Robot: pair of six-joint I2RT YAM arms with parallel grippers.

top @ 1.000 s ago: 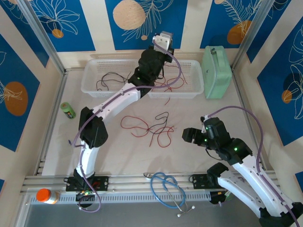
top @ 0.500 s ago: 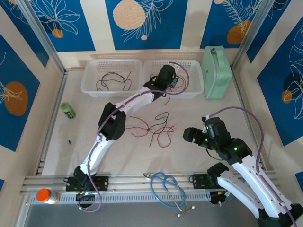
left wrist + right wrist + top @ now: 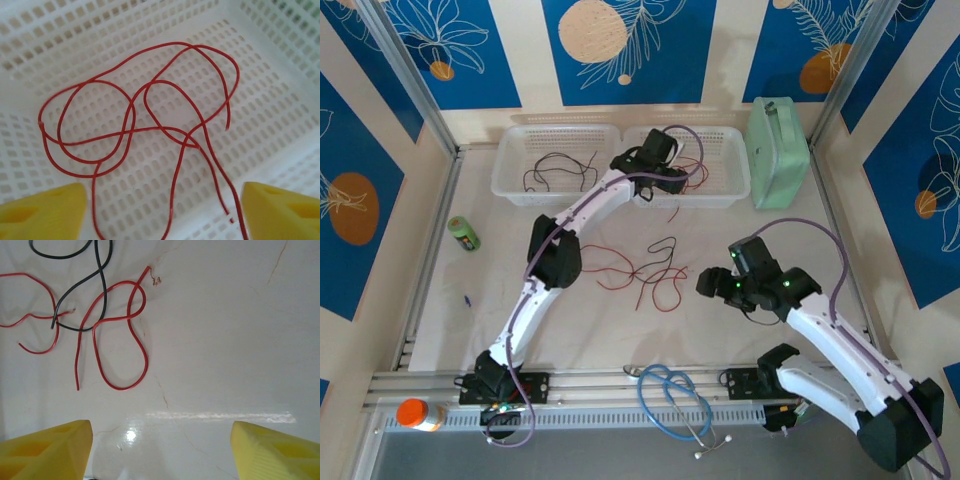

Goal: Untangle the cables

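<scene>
My right gripper moves past the red loop (image 3: 120, 388) and down onto the red cable's near loose end (image 3: 77, 388) next, since that end lies below it, beyond the loop.
On the white table, a loose tangle of thin red and black cables (image 3: 648, 268) lies mid-table. My left gripper (image 3: 665, 172) hangs over the right white basket (image 3: 735, 168), open, with its yellow fingers (image 3: 40, 212) wide apart above a looped red cable (image 3: 192, 145) on the basket floor. One red strand (image 3: 672, 210) trails over the basket's front rim. My right gripper (image 3: 707, 285) is open just right of the tangle, well above the table. In the right wrist view the red loop (image 3: 120, 388) and a black cable (image 3: 80, 330) lie ahead of the gripper (image 3: 160, 450), apart from it.
The left white basket (image 3: 505, 165) holds black cables (image 3: 560, 172). A mint green case (image 3: 778, 150) stands right of the baskets. A green bottle (image 3: 464, 233) lies at the left. A blue stethoscope (image 3: 672, 398) and an orange-capped bottle (image 3: 415, 413) sit by the near rail.
My left gripper came down into the right basket and opened, leaving the red cable on its floor. My right arm shifted left towards the tangle.
</scene>
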